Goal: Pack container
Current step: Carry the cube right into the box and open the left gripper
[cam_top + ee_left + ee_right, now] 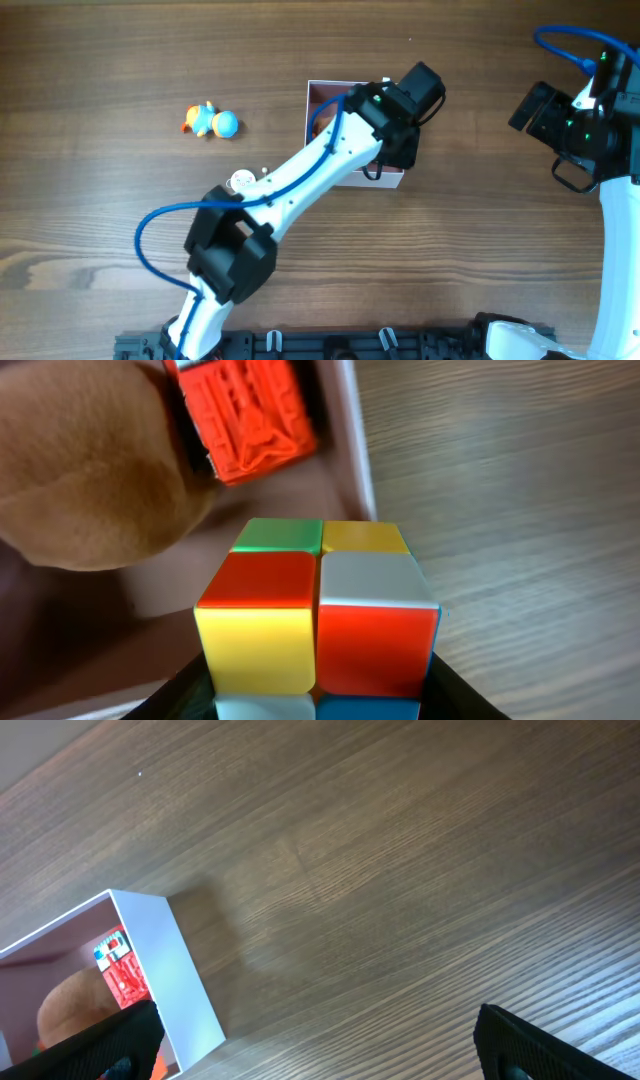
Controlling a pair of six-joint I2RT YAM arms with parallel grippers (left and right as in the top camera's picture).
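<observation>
I will next lower my left gripper's puzzle cube and release it on the box's bare bottom below, between the brown plush toy and the box's side.
The container is a white box with a pinkish inside, at the table's middle, mostly covered by my left arm. My left gripper is shut on a coloured puzzle cube and holds it over the box's right side. Inside the box lie a brown plush toy and a red ridged toy. The box's white wall also shows in the right wrist view. My right gripper is open and empty above bare table at the far right.
An orange and blue duck toy lies on the table left of the box. A small white round object sits beside my left arm. The table is brown wood.
</observation>
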